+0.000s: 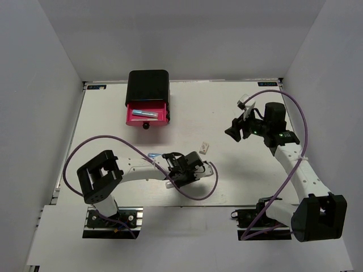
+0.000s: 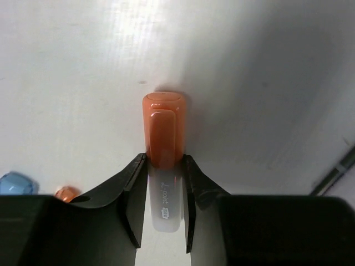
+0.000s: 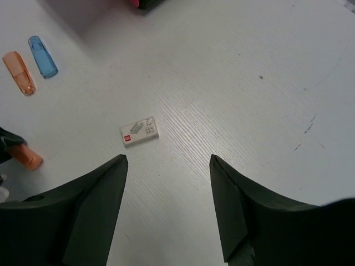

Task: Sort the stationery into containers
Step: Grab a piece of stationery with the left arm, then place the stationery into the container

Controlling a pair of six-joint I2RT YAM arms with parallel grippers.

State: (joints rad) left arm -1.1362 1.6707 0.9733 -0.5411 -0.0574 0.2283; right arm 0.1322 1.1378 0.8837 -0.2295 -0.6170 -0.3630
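Note:
My left gripper holds the orange-capped pen and will lift, carry it outward over the pink top drawer (image 1: 160,113) and let go of it there, because a blue pen is already inside.
An orange-capped pen (image 2: 163,130) with a clear white barrel lies on the table between my left gripper's (image 2: 165,158) fingers, which press on both sides of it. In the top view this gripper (image 1: 184,169) is low over the table's near middle. A blue pen (image 3: 42,56) and a second orange pen (image 3: 19,73) lie side by side, and a small white block (image 3: 139,132) rests further right. My right gripper (image 3: 168,160) hangs open above the table, empty. The pink top drawer (image 1: 160,113) of the black box (image 1: 147,85) is pulled out, with a blue pen (image 1: 142,114) inside.
The box of drawers stands at the table's far edge, left of centre. A purple cable (image 1: 195,195) loops through the air above the left arm. Grey walls close in the left, right and back sides.

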